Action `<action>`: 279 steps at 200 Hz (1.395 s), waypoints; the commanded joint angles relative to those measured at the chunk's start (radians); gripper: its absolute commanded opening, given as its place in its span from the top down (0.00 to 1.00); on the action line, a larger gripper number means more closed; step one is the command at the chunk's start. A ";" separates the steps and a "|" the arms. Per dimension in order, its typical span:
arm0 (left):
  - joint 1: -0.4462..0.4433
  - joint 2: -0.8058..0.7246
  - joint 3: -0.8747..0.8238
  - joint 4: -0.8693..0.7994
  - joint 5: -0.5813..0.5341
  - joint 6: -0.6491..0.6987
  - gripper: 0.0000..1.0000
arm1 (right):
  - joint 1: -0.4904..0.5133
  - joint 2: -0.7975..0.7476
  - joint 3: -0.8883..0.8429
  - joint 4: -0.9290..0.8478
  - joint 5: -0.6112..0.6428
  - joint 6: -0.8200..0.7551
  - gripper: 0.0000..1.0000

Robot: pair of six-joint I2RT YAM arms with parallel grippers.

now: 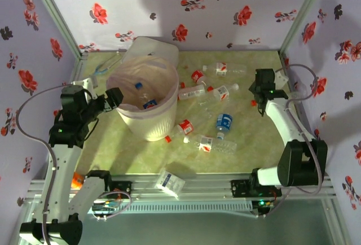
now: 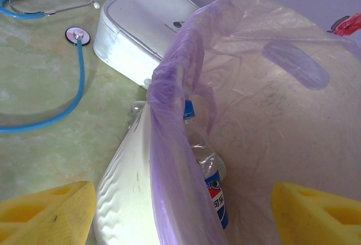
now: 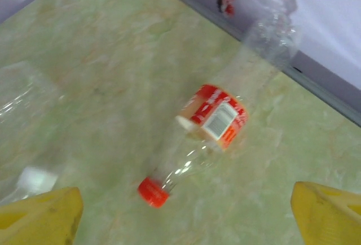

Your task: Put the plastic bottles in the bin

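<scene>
My right gripper's open fingers should next lower, turning in line with the angled bottle below, to straddle the bottle's red label [image 3: 214, 115].
The bin [image 1: 151, 122], a cream bucket with a pinkish liner [image 2: 169, 160], stands left of centre. Inside it lies a blue-labelled bottle [image 2: 217, 200]. My left gripper [image 1: 114, 97] [image 2: 180, 217] is open and straddles the bin's left rim, one yellow pad [image 2: 45, 214] outside and the other inside. Several plastic bottles lie on the table right of the bin, among them a red-labelled one [image 1: 221, 92] and a blue-labelled one [image 1: 224, 122]. My right gripper [image 1: 257, 82] [image 3: 186, 217] hangs open above a red-capped, red-labelled bottle [image 3: 217, 118] that lies flat near the wall. Nothing is between its pads.
A white case [image 2: 141, 25] lies behind the bin, and a blue stethoscope [image 2: 45, 87] lies on the table to its left. A small white-and-blue carton [image 1: 170, 182] sits at the front edge. Flowered walls close in the back and both sides.
</scene>
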 commanded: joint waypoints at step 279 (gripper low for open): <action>-0.008 0.005 0.018 -0.002 -0.022 0.003 0.18 | -0.244 0.213 -0.090 0.328 -0.347 0.177 0.48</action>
